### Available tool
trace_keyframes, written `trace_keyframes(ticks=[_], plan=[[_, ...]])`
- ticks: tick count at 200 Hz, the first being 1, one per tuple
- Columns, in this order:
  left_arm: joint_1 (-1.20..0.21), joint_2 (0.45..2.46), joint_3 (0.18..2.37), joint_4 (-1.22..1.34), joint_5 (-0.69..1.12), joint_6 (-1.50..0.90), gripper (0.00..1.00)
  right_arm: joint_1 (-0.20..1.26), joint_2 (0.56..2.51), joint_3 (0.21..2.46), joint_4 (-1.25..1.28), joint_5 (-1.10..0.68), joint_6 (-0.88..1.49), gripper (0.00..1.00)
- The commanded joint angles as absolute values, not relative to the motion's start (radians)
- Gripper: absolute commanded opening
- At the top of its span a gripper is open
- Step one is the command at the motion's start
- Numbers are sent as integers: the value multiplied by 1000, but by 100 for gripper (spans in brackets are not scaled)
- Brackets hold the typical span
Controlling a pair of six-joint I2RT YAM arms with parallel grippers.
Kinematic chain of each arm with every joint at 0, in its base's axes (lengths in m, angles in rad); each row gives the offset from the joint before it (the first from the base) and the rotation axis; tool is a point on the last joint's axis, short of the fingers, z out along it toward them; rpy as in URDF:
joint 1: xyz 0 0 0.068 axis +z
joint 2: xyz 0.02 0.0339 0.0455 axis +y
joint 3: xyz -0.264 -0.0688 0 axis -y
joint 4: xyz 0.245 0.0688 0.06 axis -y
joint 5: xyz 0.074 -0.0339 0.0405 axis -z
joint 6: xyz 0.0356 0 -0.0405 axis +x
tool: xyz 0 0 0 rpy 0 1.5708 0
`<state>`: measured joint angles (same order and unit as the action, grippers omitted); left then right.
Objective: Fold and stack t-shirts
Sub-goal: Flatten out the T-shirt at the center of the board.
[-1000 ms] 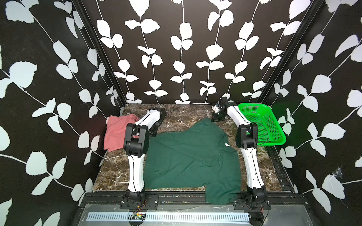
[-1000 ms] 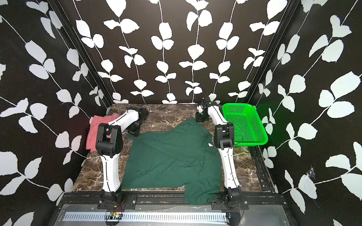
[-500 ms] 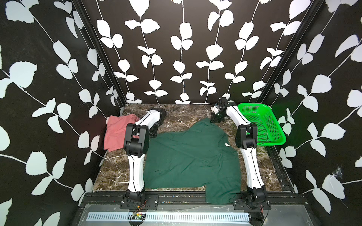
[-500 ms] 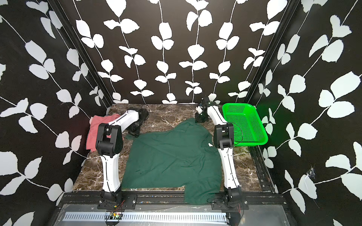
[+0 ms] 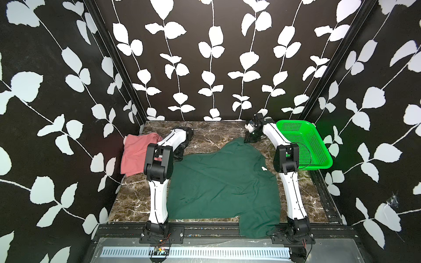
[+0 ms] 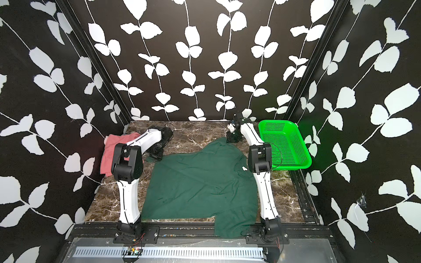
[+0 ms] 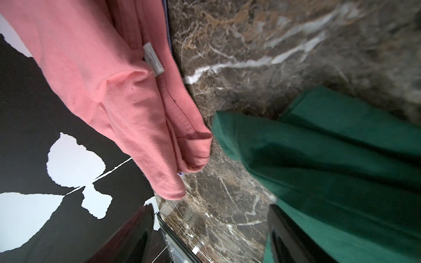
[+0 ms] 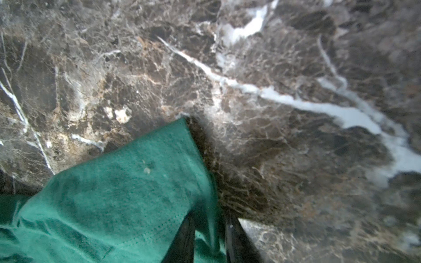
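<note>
I need to keep my right gripper low at the far corner of the dark green t-shirt next and close it on the loose piece. A loose piece of the dark green t-shirt's hem (image 5: pixel 242 140) (image 8: pixel 209 233) is already between my fingers.
The dark green t-shirt (image 5: pixel 223 182) (image 6: pixel 200 182) lies spread across the marble table, and its front corner hangs over the near edge. My right gripper (image 5: pixel 249 139) (image 8: pixel 210 239) is low at the shirt's far corner (image 8: pixel 125 193). Its jaws stand narrowly apart with a loose strip of the hem between them. The salmon-pink t-shirt (image 5: pixel 134 152) (image 7: pixel 102 79) lies folded at the far left. A lavender sliver (image 7: pixel 168 31) shows under it. My left gripper (image 5: pixel 179 154) (image 7: pixel 209 227) stands wide open over bare marble between the pink tee and the green shirt's left edge (image 7: pixel 330 159), holding nothing.
A bright green perforated basket (image 5: pixel 293 121) (image 6: pixel 282 124) stands at the far right, beside the right arm. Leaf-patterned walls close in the table (image 5: pixel 216 132) on three sides. A black rail runs along the near edge.
The right jaws were shut on the green shirt's far corner and have parted a little; the cloth now lies slack there. The left gripper has hardly moved.
</note>
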<state>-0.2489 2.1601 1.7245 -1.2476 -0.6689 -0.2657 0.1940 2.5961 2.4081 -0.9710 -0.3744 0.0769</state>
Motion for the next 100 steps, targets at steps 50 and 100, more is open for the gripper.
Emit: trace_keyframes(ticks=[50, 100], plan=[[-245, 2135, 1691, -1241, -644, -279, 81, 204, 2542, 2466, -979, -354, 51, 25], [-246, 2138, 1694, -1235, -641, -274, 81, 210, 2532, 2482, -969, -352, 43, 25]])
